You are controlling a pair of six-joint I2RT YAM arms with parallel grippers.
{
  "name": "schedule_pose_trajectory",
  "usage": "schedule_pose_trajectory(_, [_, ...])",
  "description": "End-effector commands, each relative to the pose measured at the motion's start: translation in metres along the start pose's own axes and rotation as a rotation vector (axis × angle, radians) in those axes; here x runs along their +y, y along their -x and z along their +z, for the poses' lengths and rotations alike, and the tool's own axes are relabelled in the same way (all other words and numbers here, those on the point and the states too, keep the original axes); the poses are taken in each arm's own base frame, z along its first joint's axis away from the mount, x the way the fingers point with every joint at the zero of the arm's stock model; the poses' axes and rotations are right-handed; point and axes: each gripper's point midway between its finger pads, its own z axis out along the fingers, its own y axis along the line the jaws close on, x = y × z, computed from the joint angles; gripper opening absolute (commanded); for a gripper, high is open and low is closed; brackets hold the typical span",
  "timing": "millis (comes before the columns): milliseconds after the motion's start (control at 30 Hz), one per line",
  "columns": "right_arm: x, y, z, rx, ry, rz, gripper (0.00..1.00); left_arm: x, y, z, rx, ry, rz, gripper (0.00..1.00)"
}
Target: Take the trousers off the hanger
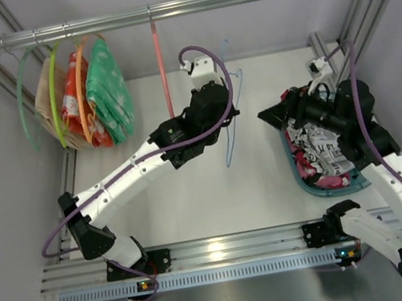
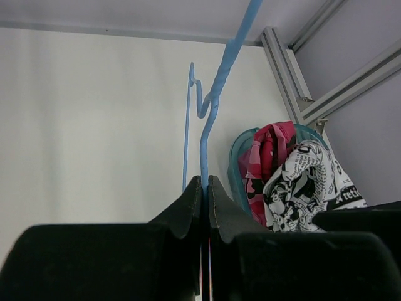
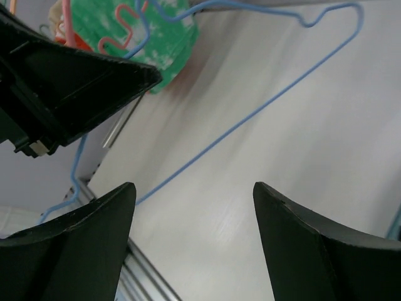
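Next, my left gripper moves outward to the part of the metal bar beside the salmon-pink hanger, hooks the bare light-blue hanger there and releases it.
My left gripper is shut on the thin light-blue hanger and holds it bare above the table's middle. In the left wrist view the hanger's wire runs up from between my closed fingertips. The newspaper-print trousers lie in the teal basket at the right, on top of red-pink clothes; they also show in the left wrist view. My right gripper is open and empty just left of the basket. In the right wrist view it faces the hanger.
A metal rail crosses the back. A salmon-pink hanger hangs from it, and at the left hang green, yellow-green and orange hangers with a green garment. Frame posts stand at the right.
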Motion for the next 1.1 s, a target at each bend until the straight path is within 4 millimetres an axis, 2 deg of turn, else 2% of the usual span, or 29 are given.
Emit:
schedule_pose_trajectory(0, [0.046,0.017,0.014,-0.040,0.147,0.049,0.76,-0.011,0.032,-0.001,-0.084,-0.012,-0.052,0.00])
schedule_pose_trajectory(167, [0.056,0.002,0.042,0.005,0.190,0.091,0.76,-0.017,0.030,0.004,-0.082,-0.016,-0.070,0.00])
schedule_pose_trajectory(367, [0.064,-0.012,0.054,0.027,0.225,0.146,0.70,-0.021,0.032,0.006,-0.084,-0.022,-0.080,0.00])
schedule_pose_trajectory(567, [0.080,0.000,0.051,-0.009,0.284,0.119,0.63,-0.022,0.027,0.008,-0.073,-0.023,-0.085,0.00])
schedule_pose_trajectory(833, [0.088,-0.010,0.042,0.022,0.313,0.119,0.56,-0.023,0.026,0.009,-0.071,-0.025,-0.085,0.00])
schedule_pose_trajectory(1067, [0.100,-0.009,0.039,0.018,0.371,0.115,0.56,-0.027,0.022,0.016,-0.063,-0.025,-0.076,0.00])
